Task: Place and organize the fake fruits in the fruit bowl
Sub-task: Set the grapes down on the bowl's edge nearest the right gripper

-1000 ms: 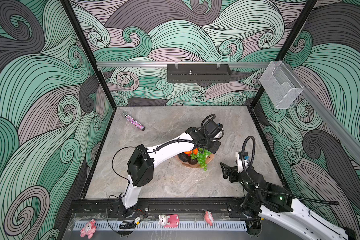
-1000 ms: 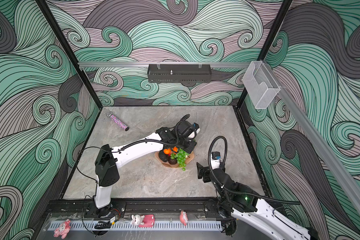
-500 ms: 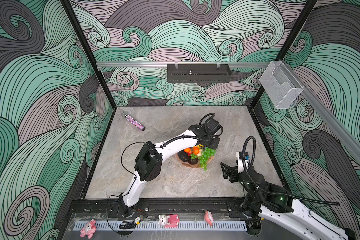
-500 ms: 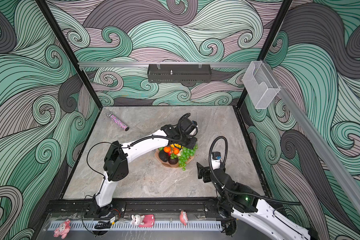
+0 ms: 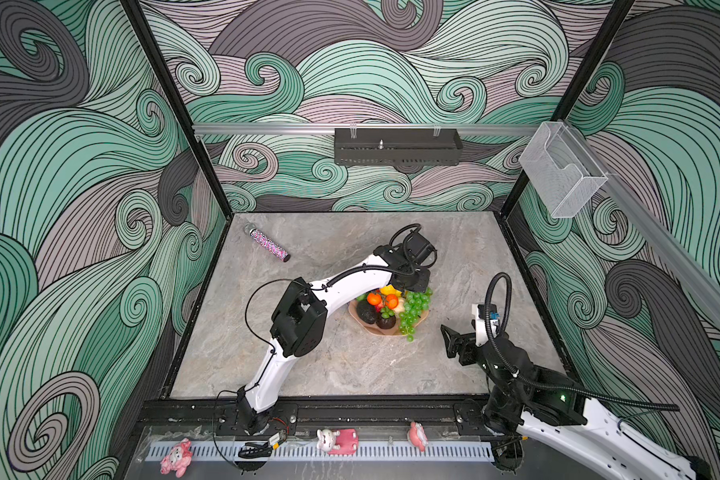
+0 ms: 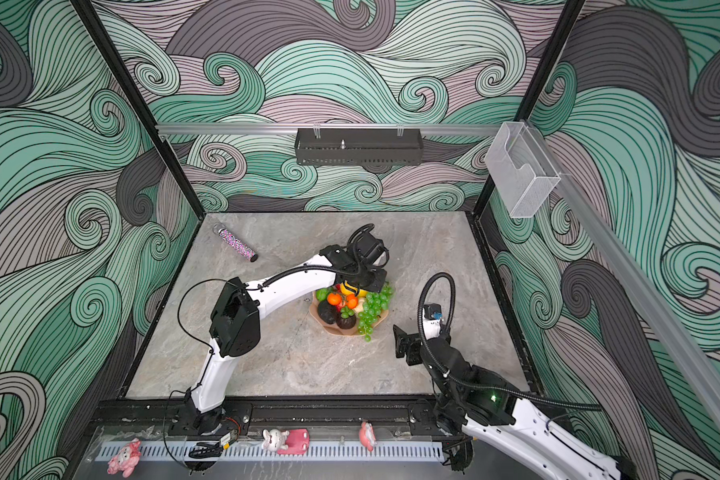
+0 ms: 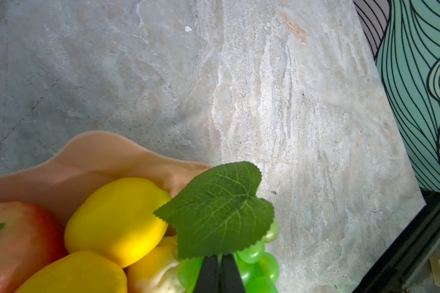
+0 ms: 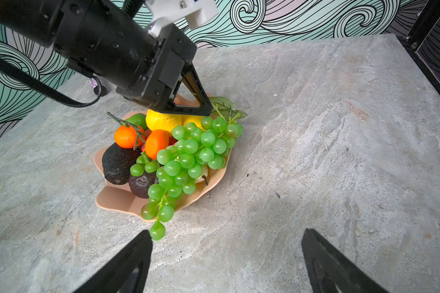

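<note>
The grapes already drape across the piled fruit. I should gently move my left gripper toward the lemons over the bowl's far rim (image 7: pixel 182 174) and release the stem there.
The salmon-pink fruit bowl (image 5: pixel 375 330) (image 6: pixel 333 330) (image 8: pixel 117 203) (image 7: pixel 94 157) sits mid-table, piled with fake fruits. Among them are two oranges (image 8: pixel 127 135), an avocado (image 8: pixel 118 162), a mangosteen (image 8: pixel 141 182), lemons (image 7: pixel 117 218) and a red apple (image 7: pixel 18 241). A green grape bunch (image 5: pixel 414 307) (image 6: pixel 373 309) (image 8: pixel 193 157) drapes over the bowl's right rim. My left gripper (image 5: pixel 416 286) (image 6: pixel 375 286) (image 7: pixel 219 256) (image 8: pixel 207 110) is shut on the bunch's stem, just under its leaf (image 7: pixel 219 208). My right gripper (image 5: pixel 454 343) (image 6: pixel 402 340) (image 8: pixel 228 232) stands open and empty, low to the right of the bowl.
A sparkly pink-purple tube (image 5: pixel 267 246) lies at the back left of the table. A white mesh box (image 5: pixel 562 170) hangs on the right wall and a black tray (image 5: pixel 398 146) on the back wall. Small toys (image 5: pixel 337 440) sit on the front rail.
My left gripper has shifted back and slightly to the left over the bowl, its elbow swinging right. The grape bunch has moved toward the bowl's right edge. The right arm has stayed still.
</note>
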Robot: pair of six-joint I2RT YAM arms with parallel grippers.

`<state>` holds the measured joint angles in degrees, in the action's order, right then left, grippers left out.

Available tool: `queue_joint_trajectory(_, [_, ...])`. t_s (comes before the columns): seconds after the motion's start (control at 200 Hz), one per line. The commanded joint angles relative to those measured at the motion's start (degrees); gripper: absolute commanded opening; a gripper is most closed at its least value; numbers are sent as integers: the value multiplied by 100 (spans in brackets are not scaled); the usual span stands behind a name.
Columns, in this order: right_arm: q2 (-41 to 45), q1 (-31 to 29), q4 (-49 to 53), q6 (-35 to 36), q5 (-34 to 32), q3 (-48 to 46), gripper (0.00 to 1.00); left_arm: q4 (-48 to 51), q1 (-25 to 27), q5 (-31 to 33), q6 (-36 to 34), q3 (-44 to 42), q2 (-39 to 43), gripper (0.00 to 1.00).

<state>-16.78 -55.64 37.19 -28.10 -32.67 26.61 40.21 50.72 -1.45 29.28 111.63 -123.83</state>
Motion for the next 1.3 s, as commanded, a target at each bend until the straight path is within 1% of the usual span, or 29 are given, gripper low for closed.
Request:
queue_joint_trajectory(0.0, [30,27,25,-38,-10,-42,93,181,-132,145,198,122,38,0])
queue_joint_trajectory(0.19, [27,40,26,-38,-1,-43,93,164,-168,145,210,117,-3,0])
queue_joint_trajectory(0.315, [38,37,30,-45,10,-42,93,154,-168,-22,195,161,-31,0])
queue_joint_trajectory(0.425, [35,38,23,-40,9,-43,93,132,-168,-150,180,200,-39,3])
queue_joint_trajectory(0.525, [35,36,25,-41,4,-33,93,119,-168,-195,139,221,-43,10])
queue_joint_trajectory(0.605, [39,43,29,-38,6,-35,93,93,-168,-215,105,218,-59,10])
queue_joint_trajectory(0.716, [46,41,28,-38,12,-33,93,92,-176,-181,91,227,-63,7])
queue_joint_trajectory(0.791, [59,40,24,-39,22,-33,93,101,-194,-171,87,227,-49,7])
queue_joint_trajectory(0.936, [-13,35,25,-93,46,-35,93,132,-220,-167,88,227,14,11])
queue_joint_trajectory(1.016, [-121,45,26,-150,96,-31,93,144,-220,-198,96,227,65,16])
queue_joint_trajectory(1.141, [-333,96,19,-243,253,1,95,159,-220,-295,100,235,147,21])
queue_joint_trajectory(1.296, [-668,274,-53,-234,601,58,98,167,-220,-338,101,218,286,23])
